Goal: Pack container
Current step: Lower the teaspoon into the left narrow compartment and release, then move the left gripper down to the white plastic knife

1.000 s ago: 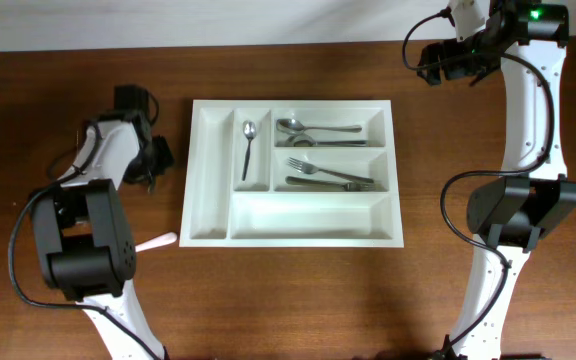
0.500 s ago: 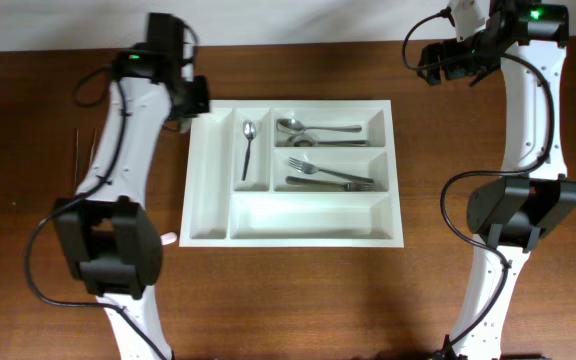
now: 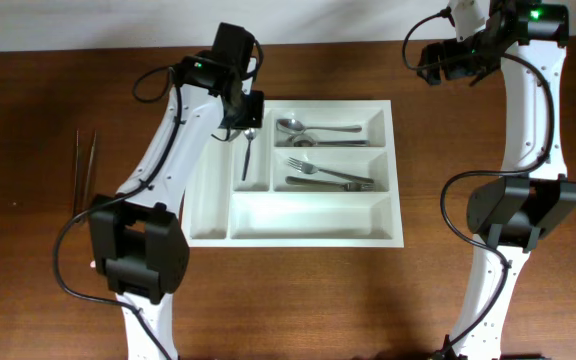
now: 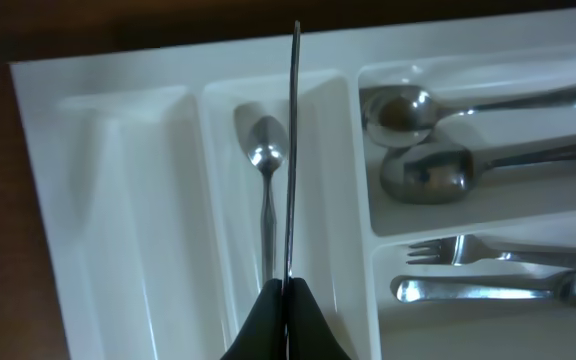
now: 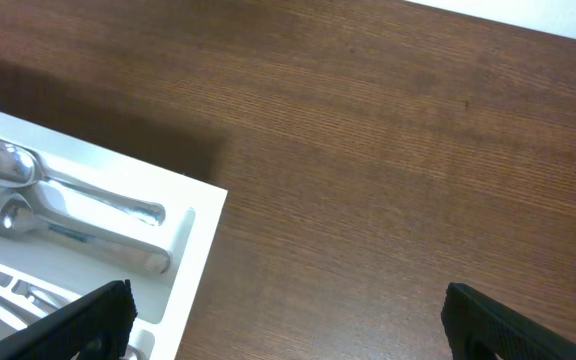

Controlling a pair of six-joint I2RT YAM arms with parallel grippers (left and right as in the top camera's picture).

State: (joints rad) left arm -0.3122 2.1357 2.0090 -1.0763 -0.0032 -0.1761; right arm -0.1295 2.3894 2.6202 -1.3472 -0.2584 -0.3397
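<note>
My left gripper will go down next into the tray's second narrow section point(image 3: 259, 162) point(image 4: 315, 220), on the side of the small spoon that is nearer the forks.
The white five-compartment tray point(image 3: 298, 240) lies mid-table. A small spoon point(image 3: 248, 148) lies in its second narrow compartment, two spoons point(image 3: 313, 130) in the top long one, and forks point(image 3: 328, 176) in the middle one. The bottom long one and the left narrow one show nothing inside. My left gripper point(image 3: 242, 108) hovers over the tray's upper left. In the left wrist view it point(image 4: 288, 288) is shut on a thin metal utensil point(image 4: 294, 150) seen edge-on, above the small spoon point(image 4: 264, 145). My right gripper point(image 5: 288, 310) is open and empty over bare wood beside the tray's corner point(image 5: 193, 260).
Two thin sticks point(image 3: 84, 172) lie side by side on the wood at the far left. The left arm's base point(image 3: 133, 250) stands at the front left and the right arm's base point(image 3: 513, 210) at the right of the tray.
My left arm has swung from the table's left side to above the tray's upper left compartments, uncovering the two sticks. The right arm has not moved.
</note>
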